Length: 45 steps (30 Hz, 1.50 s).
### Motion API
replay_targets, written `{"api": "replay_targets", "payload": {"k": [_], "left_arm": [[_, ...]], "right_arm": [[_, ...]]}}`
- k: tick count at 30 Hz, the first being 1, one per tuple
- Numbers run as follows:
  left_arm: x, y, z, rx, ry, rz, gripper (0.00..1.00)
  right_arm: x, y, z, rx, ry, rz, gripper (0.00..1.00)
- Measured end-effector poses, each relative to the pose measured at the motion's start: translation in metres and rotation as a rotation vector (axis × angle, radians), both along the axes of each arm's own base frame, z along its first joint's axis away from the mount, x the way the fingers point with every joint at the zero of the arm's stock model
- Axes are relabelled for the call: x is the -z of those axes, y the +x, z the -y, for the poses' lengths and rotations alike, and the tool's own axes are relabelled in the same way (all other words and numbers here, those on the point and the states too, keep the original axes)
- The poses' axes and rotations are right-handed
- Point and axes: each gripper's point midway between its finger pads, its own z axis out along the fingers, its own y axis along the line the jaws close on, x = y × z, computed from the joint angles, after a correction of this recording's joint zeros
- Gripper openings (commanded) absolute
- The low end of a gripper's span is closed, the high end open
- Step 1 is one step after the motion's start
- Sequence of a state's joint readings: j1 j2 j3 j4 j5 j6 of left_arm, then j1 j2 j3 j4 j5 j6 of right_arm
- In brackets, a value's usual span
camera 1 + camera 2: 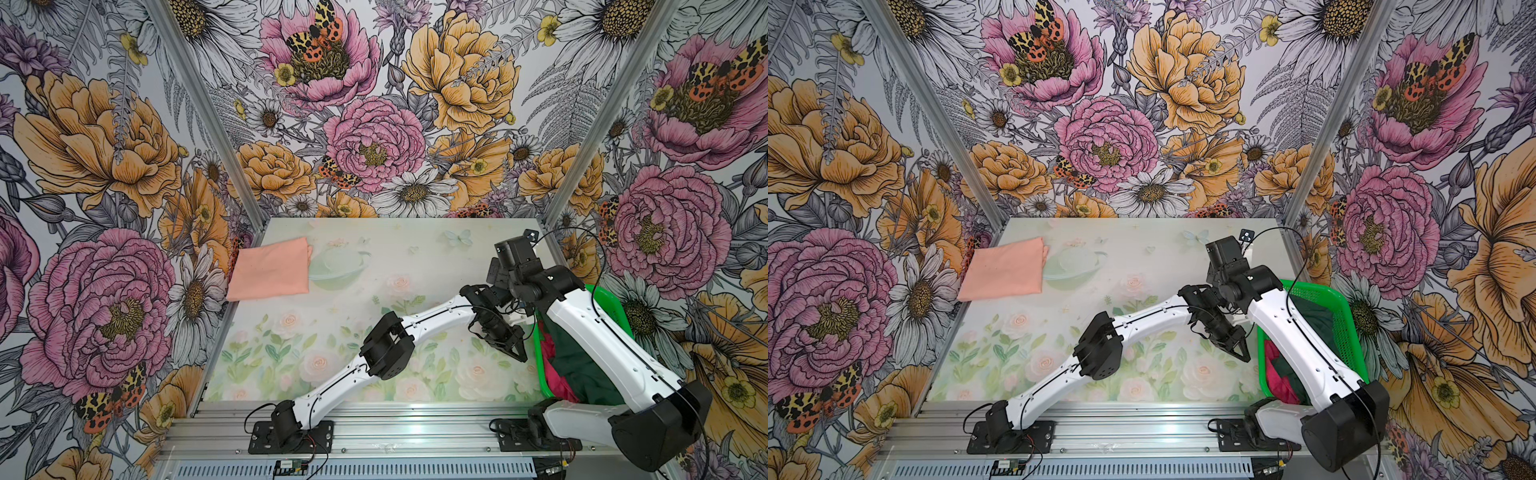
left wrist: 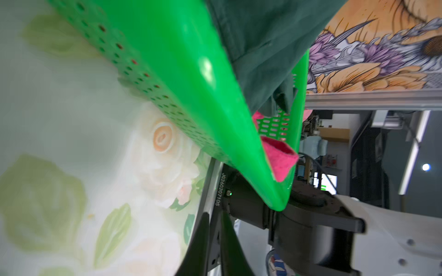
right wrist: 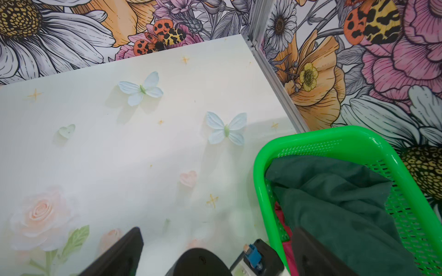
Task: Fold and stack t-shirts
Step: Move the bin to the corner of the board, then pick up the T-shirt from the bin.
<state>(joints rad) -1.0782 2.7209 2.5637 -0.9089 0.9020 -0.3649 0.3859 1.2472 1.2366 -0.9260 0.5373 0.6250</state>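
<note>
My right gripper will move back over the basket next and go down onto the dark green t-shirt's crumpled cloth [image 1: 565, 342] [image 3: 338, 211], because it lies on top of the crimson-pink one.
A pale peach t-shirt [image 1: 270, 268] [image 1: 1003, 270] lies folded at the table's far left. The dark green t-shirt [image 1: 582, 365] [image 3: 334, 203] lies crumpled in the green basket [image 1: 611, 303] [image 3: 334, 133] at the right, on top of the crimson-pink t-shirt [image 1: 550, 353] [image 2: 279, 160]. My left gripper [image 1: 519, 355] [image 2: 214, 215] hangs just outside the basket's left wall, its fingers parted by a narrow gap with nothing between them. Over the basket's far left corner my right gripper [image 3: 217, 230] stands wide open and empty, one finger above the green shirt and one above the table.
The basket [image 1: 1345, 316] sits against the right wall post. My right arm [image 1: 602, 353] stretches over it and hides much of the cloth in both top views. My left arm [image 1: 415, 328] crosses the table's middle. Flowered walls close in three sides.
</note>
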Motion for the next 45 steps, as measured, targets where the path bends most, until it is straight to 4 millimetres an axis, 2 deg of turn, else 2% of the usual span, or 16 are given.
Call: {"api": "replay_targets", "payload": {"k": [1,5,7,9,12,18,22,24,29,36,39,41,42,43,44,45], "left_arm": [[-0.003,0.003,0.0,-0.001,-0.009,0.007,0.99],[-0.005,0.005,-0.011,0.016,-0.014,0.066,0.99],[0.004,0.002,-0.032,0.028,0.048,0.133,0.99],[0.01,0.011,-0.058,0.021,0.117,0.244,0.99],[0.0,0.054,-0.108,-0.042,0.227,0.502,0.99],[-0.07,0.164,-0.212,-0.314,0.391,0.955,0.99],[-0.084,0.205,-0.27,-0.463,0.485,1.041,0.99],[-0.081,0.216,-0.289,-0.495,0.529,1.051,0.99],[-0.071,0.222,-0.305,-0.482,0.595,1.083,0.99],[-0.071,0.223,-0.306,-0.475,0.598,1.091,0.99],[-0.071,0.223,-0.306,-0.476,0.598,1.091,0.99],[-0.071,0.224,-0.306,-0.478,0.596,1.092,0.98],[-0.072,0.224,-0.306,-0.48,0.595,1.093,0.98],[-0.072,0.224,-0.306,-0.48,0.594,1.093,0.98],[-0.072,0.224,-0.306,-0.48,0.594,1.093,0.98],[-0.072,0.224,-0.306,-0.481,0.593,1.093,0.98]], "right_arm": [[-0.001,-0.001,-0.001,-0.004,0.006,0.002,0.99],[-0.003,-0.002,-0.001,0.003,0.031,0.033,0.99],[-0.006,-0.003,0.006,0.031,0.043,0.055,0.99],[-0.002,-0.014,0.028,0.091,0.025,0.041,0.99],[0.01,-0.043,0.064,0.19,-0.005,0.007,0.99],[0.046,-0.098,0.126,0.419,0.003,-0.06,0.99],[0.086,-0.122,0.131,0.46,0.049,-0.181,0.99],[0.093,-0.122,0.128,0.454,0.067,-0.211,0.99],[0.106,-0.123,0.139,0.528,0.091,-0.241,0.99],[0.171,-0.153,0.168,0.735,0.148,-0.387,0.99],[0.174,-0.155,0.174,0.762,0.154,-0.387,0.99],[0.173,-0.154,0.176,0.77,0.153,-0.377,0.85],[0.173,-0.154,0.177,0.769,0.152,-0.373,0.62],[0.172,-0.152,0.178,0.759,0.151,-0.371,0.11],[0.172,-0.151,0.179,0.754,0.151,-0.364,0.0],[0.169,-0.149,0.18,0.749,0.149,-0.349,0.0]]}}
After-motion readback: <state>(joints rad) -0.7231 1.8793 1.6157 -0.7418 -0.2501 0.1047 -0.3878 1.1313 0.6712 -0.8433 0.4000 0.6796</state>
